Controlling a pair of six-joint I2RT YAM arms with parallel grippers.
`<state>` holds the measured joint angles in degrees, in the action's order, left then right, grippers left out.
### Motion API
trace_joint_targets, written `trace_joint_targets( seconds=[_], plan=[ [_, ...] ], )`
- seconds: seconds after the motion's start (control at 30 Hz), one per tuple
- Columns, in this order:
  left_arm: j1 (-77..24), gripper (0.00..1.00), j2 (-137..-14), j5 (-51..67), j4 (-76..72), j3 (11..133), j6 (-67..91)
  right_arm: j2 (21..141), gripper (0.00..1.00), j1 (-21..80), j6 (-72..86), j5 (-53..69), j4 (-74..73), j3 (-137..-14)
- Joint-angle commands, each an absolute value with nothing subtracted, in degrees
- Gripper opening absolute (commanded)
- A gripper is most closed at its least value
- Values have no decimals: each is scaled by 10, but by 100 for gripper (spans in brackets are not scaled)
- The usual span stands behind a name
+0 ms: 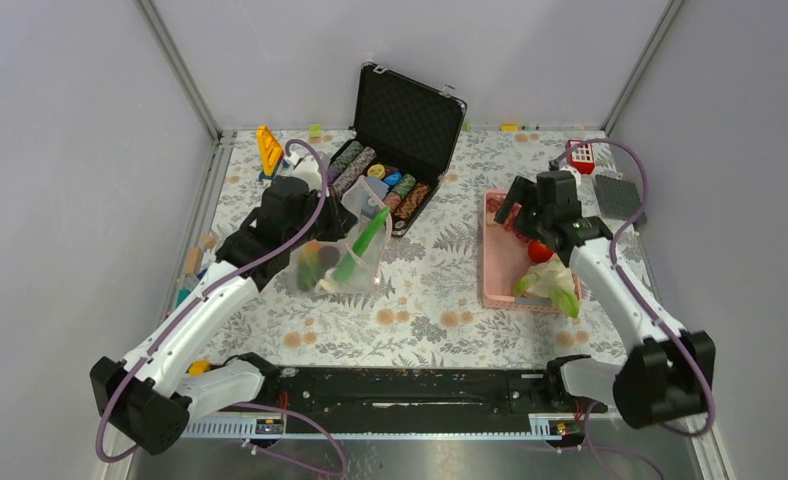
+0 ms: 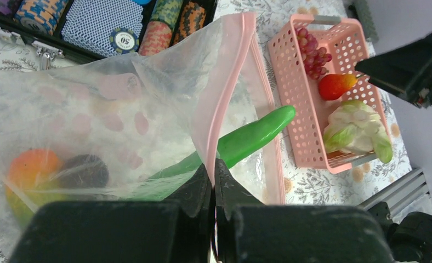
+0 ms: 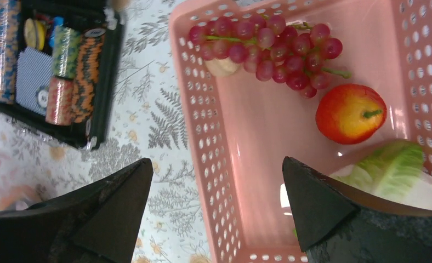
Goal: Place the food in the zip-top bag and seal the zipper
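Next, my right gripper turns and lowers outward, open fingers around the bunch (image 1: 511, 216) (image 3: 268, 48), since grapes lie below and outward of it at the basket's far end.
The clear zip-top bag (image 1: 342, 262) lies left of centre, its mouth held up. My left gripper (image 2: 214, 164) is shut on the bag's pink zipper (image 2: 225, 93). Inside the bag are an orange-green mango (image 2: 30, 172) and a dark round piece (image 2: 85, 171). A long green vegetable (image 2: 252, 137) pokes out of the mouth. My right gripper (image 3: 216, 189) is open above the pink basket (image 3: 203, 131), straddling its left wall and holding nothing. The basket holds purple grapes (image 3: 268, 46), a red fruit (image 3: 350, 112) and white-green leafy pieces (image 3: 389, 170).
An open black case of striped poker chips (image 1: 400, 150) stands behind the bag. A yellow toy (image 1: 268, 148) sits at the back left. A red-white block (image 1: 582, 155) and a grey plate (image 1: 618, 195) lie at the back right. Walls close in the table.
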<state>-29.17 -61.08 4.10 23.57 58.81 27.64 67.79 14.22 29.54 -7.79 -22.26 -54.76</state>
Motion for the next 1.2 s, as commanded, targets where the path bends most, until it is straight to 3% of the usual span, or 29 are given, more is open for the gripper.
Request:
trace_joint_targets(
  seconds=[0.0, 0.13, 0.3, 0.43, 0.67, 0.8, 1.17],
  plan=[
    [-290, 0, -624, 42, 225, 609, 258, 763, 93, 88, 349, 28, -166, -571],
    [-289, 0, -627, 39, 228, 609, 254, 830, 91, 81, 199, -10, -127, -621],
    [-289, 0, -622, 27, 229, 607, 240, 887, 91, 82, -64, 59, -214, -680],
    [-289, 0, -621, 19, 229, 606, 236, 911, 89, 82, -190, 37, -201, -676],
    [-289, 0, -620, 17, 230, 605, 235, 967, 87, 81, -246, 24, -201, -701],
    [-289, 0, -620, 16, 230, 605, 235, 1007, 77, 80, -248, 24, -205, -735],
    [-289, 0, -619, 12, 231, 604, 235, 1086, 64, 80, -276, 62, -266, -808]
  ],
)
